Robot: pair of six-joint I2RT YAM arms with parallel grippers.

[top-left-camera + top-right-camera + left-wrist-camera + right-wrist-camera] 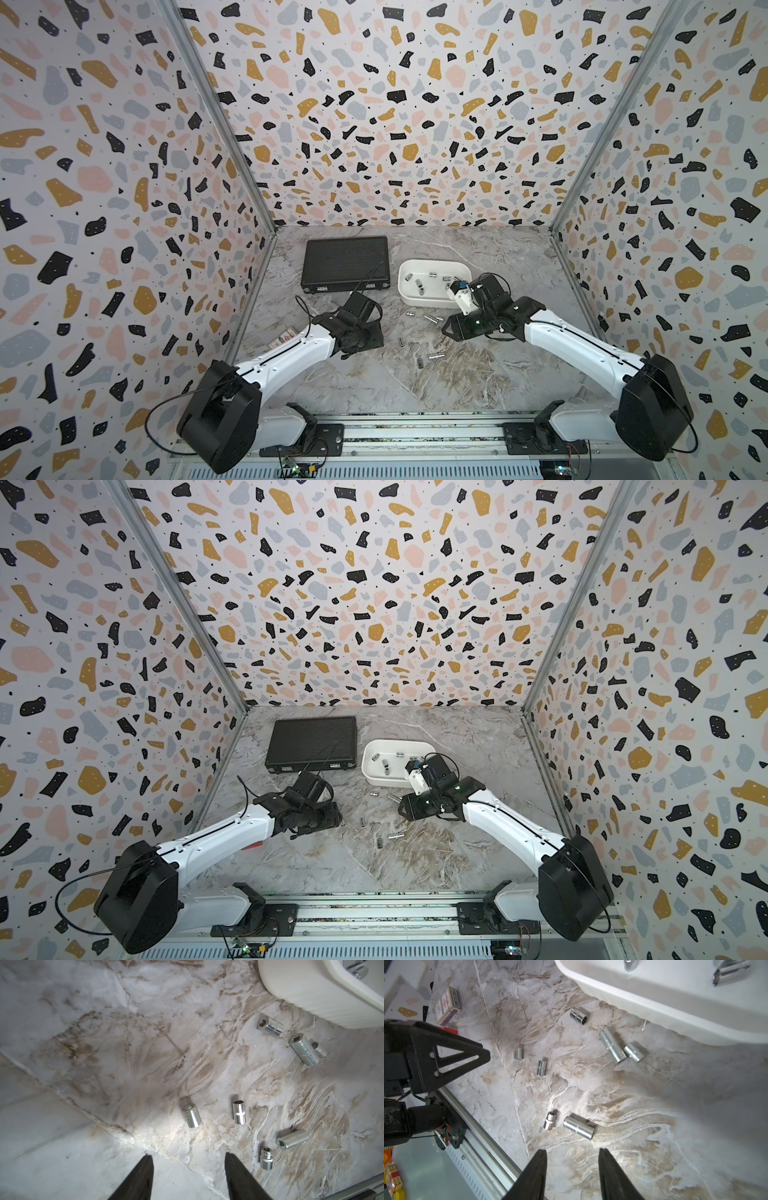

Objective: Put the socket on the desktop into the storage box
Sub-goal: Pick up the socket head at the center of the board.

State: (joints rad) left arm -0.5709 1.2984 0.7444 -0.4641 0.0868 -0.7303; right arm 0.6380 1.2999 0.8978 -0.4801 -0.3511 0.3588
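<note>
My left gripper is open just short of the small steel socket (pixel 192 1116), which lies clear. Next, it will move over and down to the socket, with one finger along each side of it.
Several chrome sockets lie loose on the marble desktop (pixel 374 386) between my two arms, among them a long one (pixel 579 1127) and a short knurled one (pixel 549 1120) just ahead of my right gripper (pixel 572 1150). That gripper is open and holds nothing. In a top view it (pixel 451 328) hovers by the storage box (pixel 405 286), a white tub that holds several sockets (pixel 432 274). My left gripper (pixel 188 1157) is open and empty. Two short sockets (pixel 191 1115) (pixel 239 1112) lie a little beyond its tips.
A closed black ribbed case (pixel 345 264) lies at the back left of the tub. A small printed card box (pixel 448 1004) sits by the left wall, near the left arm. The aluminium rail (pixel 415 432) borders the front edge, and patterned walls enclose the other three sides.
</note>
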